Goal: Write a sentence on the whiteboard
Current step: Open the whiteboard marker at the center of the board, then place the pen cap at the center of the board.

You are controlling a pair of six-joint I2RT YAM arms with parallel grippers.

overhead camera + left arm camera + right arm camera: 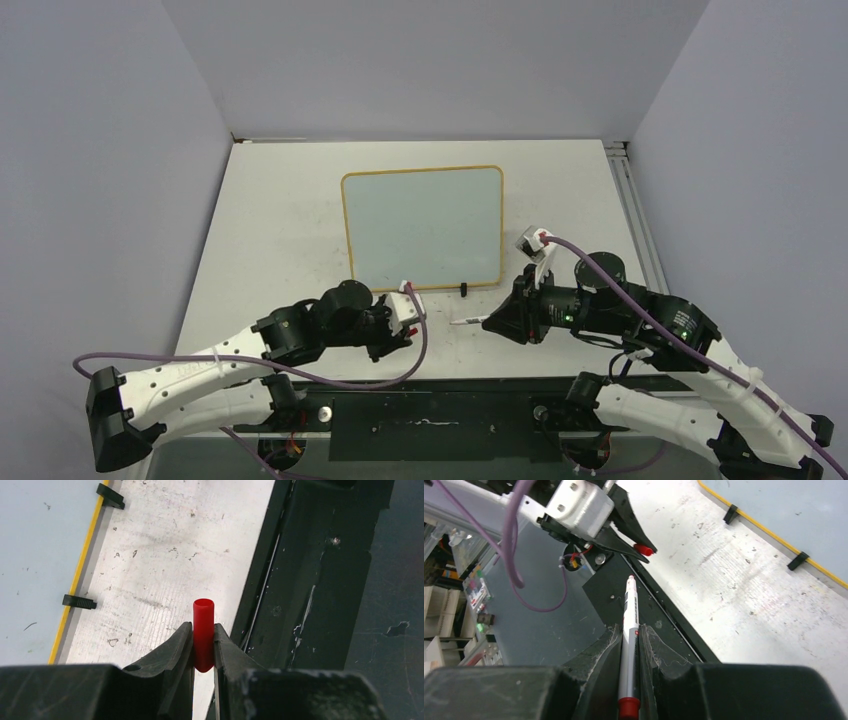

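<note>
My left gripper turns and descends to the bare tabletop (400,357) beside the base plate next, to free the red cap clear of the whiteboard (422,225), since that tabletop lies below.
The whiteboard (422,225) lies flat mid-table, yellow-framed; its surface is bare and the sentence is not in view. My left gripper (407,326) hovers at the board's near edge, shut on a red marker cap (203,630) that stands up between its fingers. Just to the right, my right gripper (492,320) is shut on a white marker (629,615) with a red rear end. The marker's uncapped tip (460,322) points left toward the red cap (643,549), a short gap apart. The board's edge (35,555) shows left of the cap.
Two black clip feet (79,601) (110,495) stick out from the board's near edge. A black base plate (430,410) runs along the table's front. A metal rail (630,200) lines the right side, and grey walls close in all round.
</note>
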